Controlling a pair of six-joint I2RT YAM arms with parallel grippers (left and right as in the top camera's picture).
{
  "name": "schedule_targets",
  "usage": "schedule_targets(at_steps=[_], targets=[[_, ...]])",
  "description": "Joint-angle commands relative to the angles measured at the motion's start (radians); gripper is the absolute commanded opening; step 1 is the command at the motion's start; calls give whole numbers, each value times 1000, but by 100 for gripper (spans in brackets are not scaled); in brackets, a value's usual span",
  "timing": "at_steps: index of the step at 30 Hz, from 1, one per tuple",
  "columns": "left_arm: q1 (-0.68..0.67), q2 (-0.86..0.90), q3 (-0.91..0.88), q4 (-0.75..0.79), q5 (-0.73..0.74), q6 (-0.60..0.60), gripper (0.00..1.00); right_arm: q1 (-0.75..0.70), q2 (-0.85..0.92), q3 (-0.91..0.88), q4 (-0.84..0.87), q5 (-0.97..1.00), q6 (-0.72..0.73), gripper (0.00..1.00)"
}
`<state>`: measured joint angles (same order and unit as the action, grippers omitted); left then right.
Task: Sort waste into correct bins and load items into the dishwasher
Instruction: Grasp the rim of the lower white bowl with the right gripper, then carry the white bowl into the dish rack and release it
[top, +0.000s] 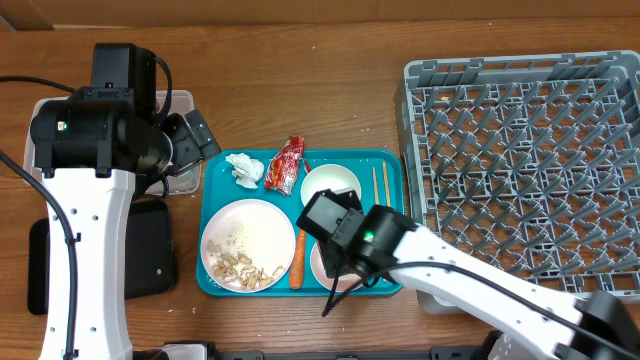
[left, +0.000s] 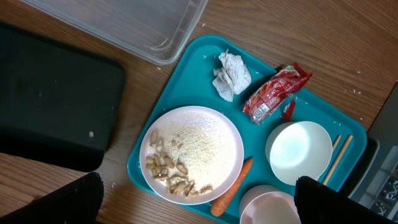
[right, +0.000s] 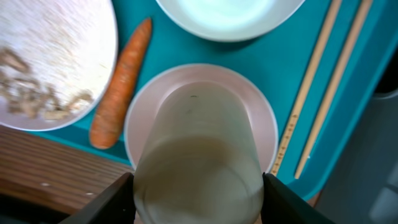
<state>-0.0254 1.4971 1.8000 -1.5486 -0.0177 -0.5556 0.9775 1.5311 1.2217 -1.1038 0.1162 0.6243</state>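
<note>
I will next lift the pale cup (right: 199, 155) with my right gripper and carry it onto the empty wires of the dish rack, which are to the gripper's right in the overhead view.
My right gripper (top: 345, 255) (right: 198, 199) is shut on a pale cup (right: 199, 155) that it holds up above the near white bowl (right: 264, 118) (left: 252, 202) on the teal tray (top: 390, 165). The carrot (top: 297, 258) (right: 121, 84) lies left of that bowl, next to the plate (top: 212, 232) (left: 233, 134) of rice and scraps. The second bowl (top: 330, 183), chopsticks (top: 380, 185) (right: 323, 81), tissue (top: 244, 168) and red wrapper (top: 286, 163) lie on the tray's far half. My left gripper (top: 195, 140) (left: 199, 199) is open and empty above the tray's left side.
The clear tub (left: 124, 25) and the black tray (top: 150, 250) (left: 50, 93) sit left of the teal tray, partly under my left arm. The grey dish rack (top: 520, 160) stands at the right, close to the tray's right edge.
</note>
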Motion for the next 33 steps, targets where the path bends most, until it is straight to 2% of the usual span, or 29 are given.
schedule_targets(at_steps=[1,7,11,16,24,26,30,33], targets=[[5,8,14,2,11,-6,100,-32,-108,81,-37,76,10,52],[5,8,14,2,11,-6,100,-156,-258,153,-182,159,65,52],[5,8,14,2,11,-6,100,-331,-378,172,-290,226,87,52],[5,8,14,2,11,-6,100,-603,-463,172,-389,278,30,56],[5,8,14,2,11,-6,100,-970,-425,135,-352,283,-112,57],[5,8,14,2,11,-6,100,-1036,-397,123,-325,282,-143,57],[5,8,14,2,11,-6,100,-1143,-313,121,-286,132,-229,61],[5,8,14,2,11,-6,100,-1199,-238,121,-285,107,-232,61]])
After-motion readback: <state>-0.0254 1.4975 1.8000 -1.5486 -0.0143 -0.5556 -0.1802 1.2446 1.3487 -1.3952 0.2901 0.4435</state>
